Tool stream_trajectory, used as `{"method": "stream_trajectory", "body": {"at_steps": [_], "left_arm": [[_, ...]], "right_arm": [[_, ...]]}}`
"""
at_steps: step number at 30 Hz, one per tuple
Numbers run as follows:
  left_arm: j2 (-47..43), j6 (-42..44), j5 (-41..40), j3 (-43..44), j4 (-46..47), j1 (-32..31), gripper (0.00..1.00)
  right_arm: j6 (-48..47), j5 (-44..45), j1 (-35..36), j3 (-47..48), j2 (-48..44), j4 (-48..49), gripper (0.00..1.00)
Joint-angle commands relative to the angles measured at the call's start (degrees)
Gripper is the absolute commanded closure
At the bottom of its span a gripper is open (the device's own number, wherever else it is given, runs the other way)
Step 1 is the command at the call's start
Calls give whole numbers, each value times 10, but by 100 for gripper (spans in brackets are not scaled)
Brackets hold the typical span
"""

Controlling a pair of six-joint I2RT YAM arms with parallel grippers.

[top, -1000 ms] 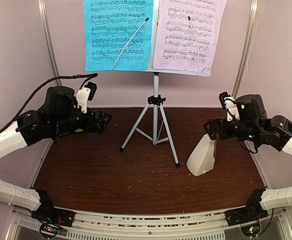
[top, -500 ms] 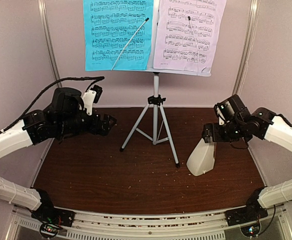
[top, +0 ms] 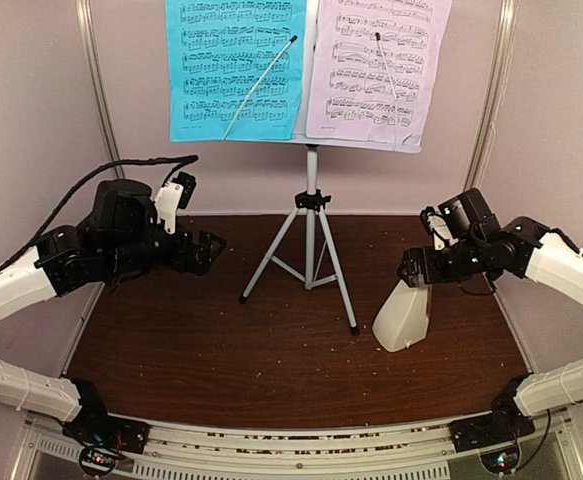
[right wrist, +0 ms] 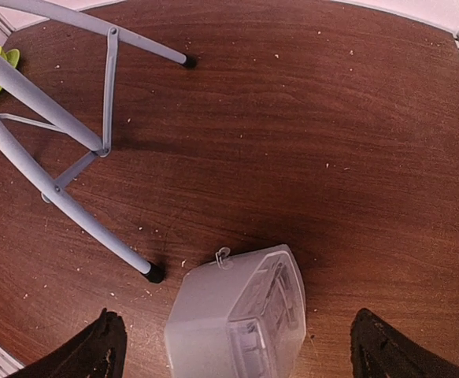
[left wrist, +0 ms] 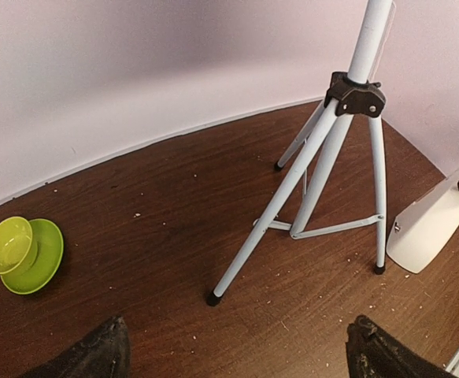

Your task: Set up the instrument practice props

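Note:
I will next lower my right gripper over the narrow top of the cream metronome [top: 402, 317] just below it and close.
The music stand [top: 311, 170] rises on its silver tripod [top: 309, 262] at the table's back middle. It holds a cyan page [top: 236, 70] on the left and a lilac page [top: 376, 70] on the right. The cream metronome [top: 402, 317] stands to the right of the tripod's front leg. My right gripper [top: 412, 269] hovers open just above it; in the right wrist view the fingers [right wrist: 97, 351] straddle the metronome [right wrist: 237, 315] without touching. My left gripper [top: 209, 249] is open and empty, left of the tripod [left wrist: 323, 150].
A lime-green bowl and saucer [left wrist: 23, 253] sit at the far left near the wall. The metronome also shows at the right edge of the left wrist view [left wrist: 430, 230]. Crumbs speckle the dark wood table [top: 221, 340]. Pale walls close in on three sides.
My right arm has swung its wrist in and lowered the open gripper over the metronome's top. My left arm moved forward a little, then drew back.

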Motion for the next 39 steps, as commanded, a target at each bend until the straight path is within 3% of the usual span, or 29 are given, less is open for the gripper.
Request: {"method": "stream_trajectory", "body": {"at_steps": [1,5,22,30,39], "left_arm": [[-6,5,-2,-4,21,4,2],[-6,9,-7,-5,19,4,2],[28,9,-1,1,26,4,2],[33,5,6,-3,30,4,2],[35,0,13,-4,32,4,2]], "right_arm": [[-15,-17,-7,-15,16,11,1],[-25,-23,-7,-21,18,11,7],[21,-34,10,-61,-39,-7,51],[105,-38,50,-68,-59,-2,57],[149,22,179,-10,-6,-6,58]]}}
